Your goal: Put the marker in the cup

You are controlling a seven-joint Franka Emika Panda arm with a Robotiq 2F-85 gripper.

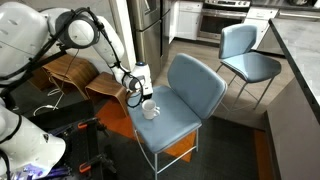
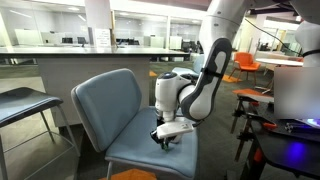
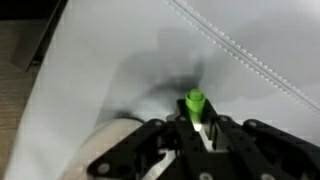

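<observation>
Next, my gripper lifts, shifts over the white cup's opening [image 3: 106, 138] and lowers the marker [image 3: 195, 101] inside to release it, since the cup stands beside my gripper's fingers.
My gripper [image 3: 198, 138] is shut on the marker [image 3: 195, 101], whose green end sticks out past the fingertips in the wrist view. The rest of its body is hidden between the jaws. The white cup [image 1: 150, 110] stands on the front part of the blue-grey chair seat [image 1: 175, 125]. The gripper [image 1: 140, 90] hangs just above and beside the cup. In the wrist view, part of the cup's rim [image 3: 105, 152] shows at the lower left, to the side of the marker tip. In an exterior view the gripper [image 2: 167, 132] hovers low over the seat [image 2: 130, 150] and hides the cup.
The chair's backrest [image 1: 192, 82] rises behind the cup. A second blue chair [image 1: 245, 50] stands further back. A wooden chair [image 1: 75, 75] is next to the arm. A counter edge [image 1: 300, 70] runs along one side. Orange chairs [image 2: 245, 65] stand in the background.
</observation>
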